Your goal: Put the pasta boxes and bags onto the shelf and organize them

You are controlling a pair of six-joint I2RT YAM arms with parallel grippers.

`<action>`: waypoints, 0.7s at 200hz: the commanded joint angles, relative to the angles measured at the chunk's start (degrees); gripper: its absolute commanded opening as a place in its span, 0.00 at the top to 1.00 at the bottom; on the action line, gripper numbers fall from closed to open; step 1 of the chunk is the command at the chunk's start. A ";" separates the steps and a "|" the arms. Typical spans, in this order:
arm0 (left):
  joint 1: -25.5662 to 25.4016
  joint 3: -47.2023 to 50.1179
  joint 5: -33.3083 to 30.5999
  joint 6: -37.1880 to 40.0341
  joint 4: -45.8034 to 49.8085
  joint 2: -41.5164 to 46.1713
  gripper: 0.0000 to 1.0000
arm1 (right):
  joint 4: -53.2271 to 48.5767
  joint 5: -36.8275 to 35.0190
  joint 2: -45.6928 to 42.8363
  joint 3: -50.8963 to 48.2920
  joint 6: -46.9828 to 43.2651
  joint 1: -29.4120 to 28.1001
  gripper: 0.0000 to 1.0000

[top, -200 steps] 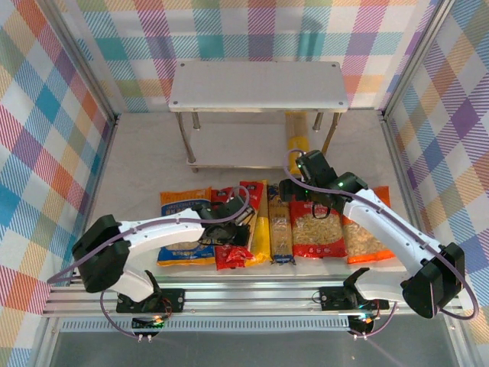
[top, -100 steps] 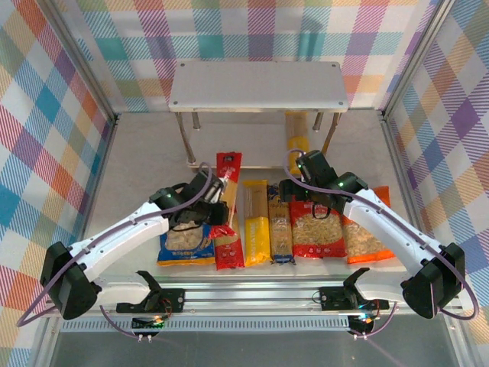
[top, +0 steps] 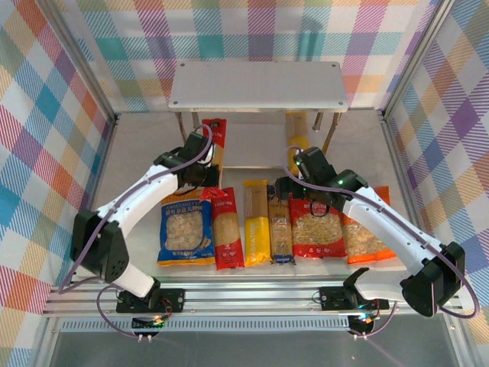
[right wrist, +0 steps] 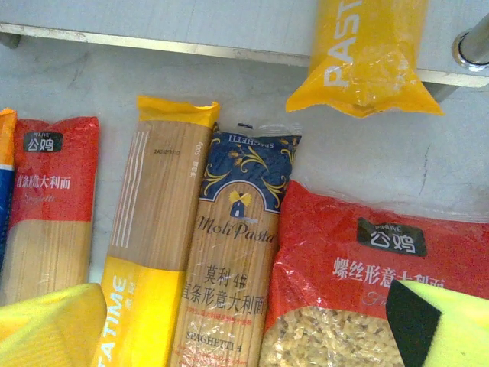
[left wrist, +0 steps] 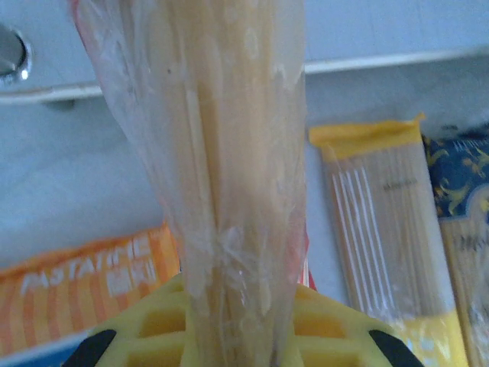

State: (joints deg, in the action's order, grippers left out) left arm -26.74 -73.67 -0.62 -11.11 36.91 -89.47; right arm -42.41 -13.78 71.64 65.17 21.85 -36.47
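Note:
I will push the red pasta bag outward with my left gripper next, since its near end overhangs. Then I will lower and release it, as the lower board (top: 248,149) (left wrist: 351,30) lies outward and below.
My left gripper (top: 202,167) is shut on a red pack of spaghetti. It holds the pack lengthways, far end over the left part of the shelf's lower board (top: 248,149). In the left wrist view the red pack of spaghetti (left wrist: 229,153) runs up from between my yellow pads (left wrist: 153,329). A yellow pasta bag (top: 296,136) lies on the lower board's right side. My right gripper (top: 304,187) hangs open over the dark pack (right wrist: 237,245) and red bag (right wrist: 367,283). The shelf's top board (top: 258,86) is bare.
On the table in a row lie a blue bag (top: 183,232), a red pack (top: 227,229), a yellow pack (top: 256,222), the dark pack (top: 280,229), the red bag (top: 317,229) and an orange bag (top: 365,238). Checked walls enclose three sides.
My left arm lifted the red pack off the table row and swung it up and away to the shelf's left side. The right arm has barely moved.

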 commanded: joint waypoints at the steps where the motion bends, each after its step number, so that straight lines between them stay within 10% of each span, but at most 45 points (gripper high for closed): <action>1: 1.22 -6.09 -1.59 4.02 -8.23 -2.27 1.00 | -1.36 0.34 0.52 1.76 0.72 -0.36 0.05; 140: 4.24 -15.38 -10.44 6.32 -12.47 -15.46 1.00 | -1.18 0.33 1.49 1.46 1.09 -0.86 0.05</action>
State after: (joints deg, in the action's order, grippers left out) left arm -23.55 -85.34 -7.73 -6.39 32.36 -104.77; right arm -42.96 -13.78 72.71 65.36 21.89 -36.93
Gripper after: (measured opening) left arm 0.155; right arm 0.951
